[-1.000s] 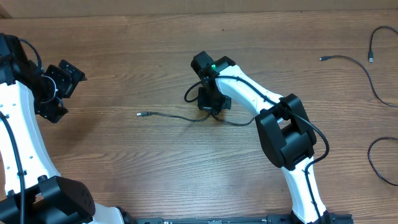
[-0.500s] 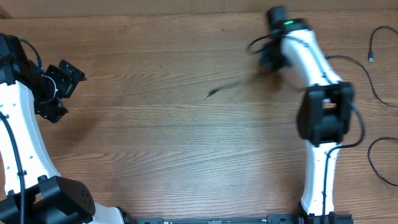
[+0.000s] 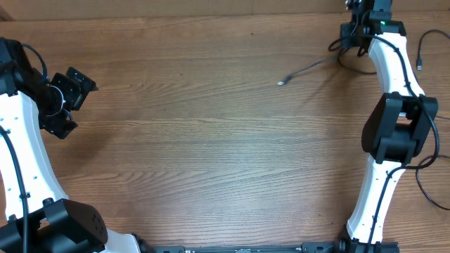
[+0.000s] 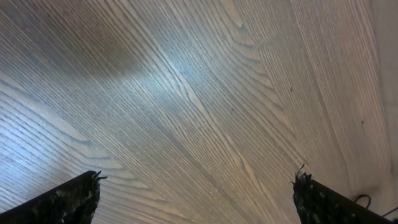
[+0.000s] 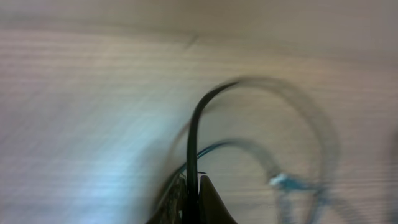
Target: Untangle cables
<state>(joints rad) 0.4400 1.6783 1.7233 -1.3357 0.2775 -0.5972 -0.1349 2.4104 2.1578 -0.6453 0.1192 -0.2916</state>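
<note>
My right gripper will rise toward the right in the overhead view and release the cable over wood near the table's far edge, as the cable's plug tip trails free.
One thin black cable (image 3: 309, 68) trails from my right gripper (image 3: 355, 35) at the far right of the table down-left to its silver plug tip (image 3: 281, 83). In the blurred right wrist view the right gripper (image 5: 193, 196) is shut on this cable (image 5: 194, 143), which rises from between the fingers and arcs over to the right. More loose black cables lie at the right edge: one strand (image 3: 420, 53) and a loop (image 3: 419, 179). My left gripper (image 3: 67, 98) hangs at the far left, away from every cable, and stands open over bare wood (image 4: 196, 199).
The wooden table (image 3: 211, 140) ends at a far edge (image 3: 211, 14) just behind the right gripper. The right arm's white links (image 3: 394, 126) stretch along the right side, over part of the loose cables.
The right arm has swung from the middle of the table to the far right corner, dragging the held cable and its plug tip along. The left arm has not moved.
</note>
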